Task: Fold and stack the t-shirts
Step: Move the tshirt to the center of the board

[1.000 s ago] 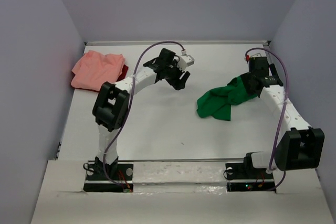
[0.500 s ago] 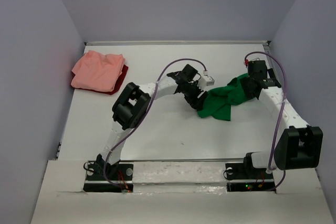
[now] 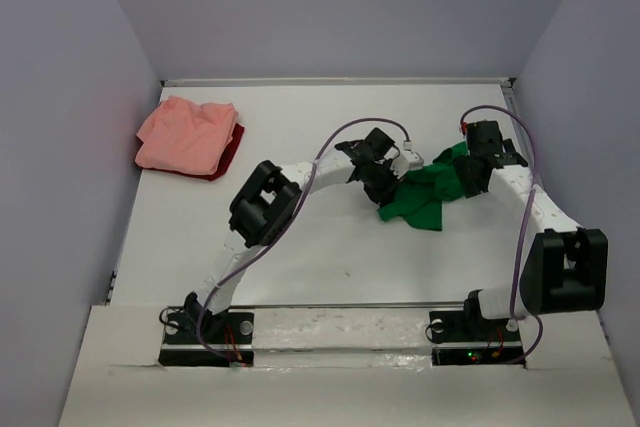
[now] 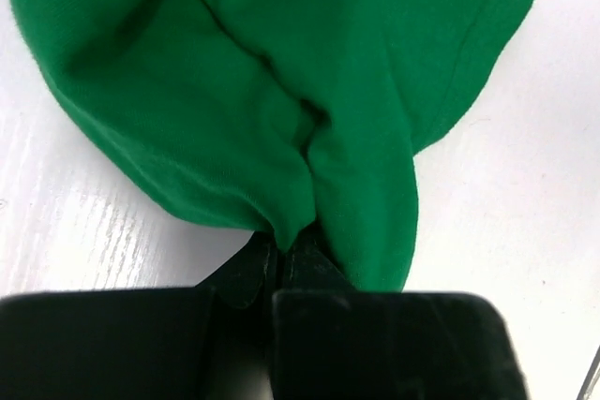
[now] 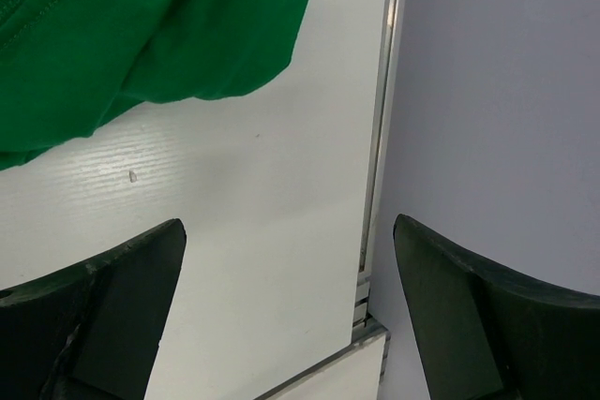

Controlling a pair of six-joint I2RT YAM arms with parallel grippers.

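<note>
My right gripper isn't holding anything, and the near part of the green t-shirt is below it and to its left in the top view. I will sweep my right gripper that way and down onto the t-shirt.
A crumpled bright green t-shirt [image 3: 425, 192] lies on the right half of the table. My left gripper [image 3: 385, 185] is at its left edge, shut on a pinched fold of the green t-shirt [image 4: 281, 119]. My right gripper [image 3: 472, 175] hovers over the shirt's right side, open, with only table and wall between its fingers [image 5: 131, 278]; the green cloth [image 5: 141, 35] sits beyond them. A folded salmon-pink t-shirt [image 3: 185, 132] rests at the back left on dark red cloth [image 3: 232, 147].
The table's right edge and the enclosure wall [image 5: 487, 91] are close beside the right gripper. The left wall [image 3: 60, 147] stands close to the pink and red pile. Both arm bases [image 3: 205, 327] sit at the near edge.
My left arm has swung right from the table's middle to the green t-shirt's left edge and its gripper has shut on a fold. The right gripper shifted slightly.
</note>
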